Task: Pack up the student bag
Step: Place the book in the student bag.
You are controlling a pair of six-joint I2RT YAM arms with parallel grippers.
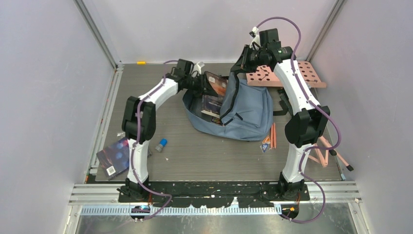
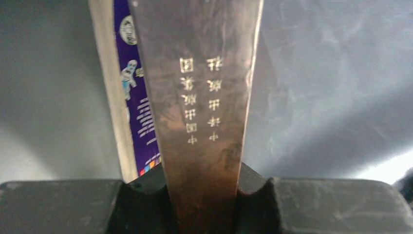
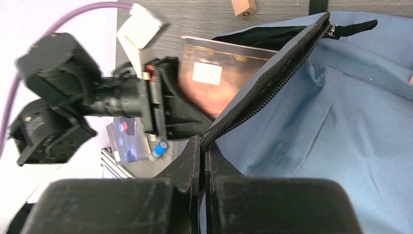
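Observation:
The raised flap leaves the bag's opening (image 1: pixel 218 100) open. The brown book goes down toward the flap and inside the bag next in my left gripper, which then opens.
The student bag (image 1: pixel 246 114), a grey-blue backpack, lies mid-table with its mouth facing left. My right gripper (image 1: pixel 242 62) is shut on its zipper edge (image 3: pixel 272 73) and holds the flap raised; the jaws (image 3: pixel 204 151) pinch the zipper rim. My left gripper (image 1: pixel 202 84) is shut on a brown book (image 1: pixel 215 84) at the bag's mouth. The left wrist view shows that book's spine (image 2: pixel 204 97) clamped between the fingers (image 2: pixel 204 195). A purple book (image 2: pixel 136 92) stands behind it, with grey bag lining (image 2: pixel 336 97) around. Another dark book (image 1: pixel 212 105) lies inside the opening.
A dark book (image 1: pixel 114 156) lies at the table's front left, with a small blue-capped item (image 1: pixel 161 144) beside it. Orange pencils (image 1: pixel 272 135) rest by the bag's front right. A pink pegboard (image 1: pixel 292 74) sits at the back right. Pink sticks (image 1: pixel 331 152) lie at the right edge.

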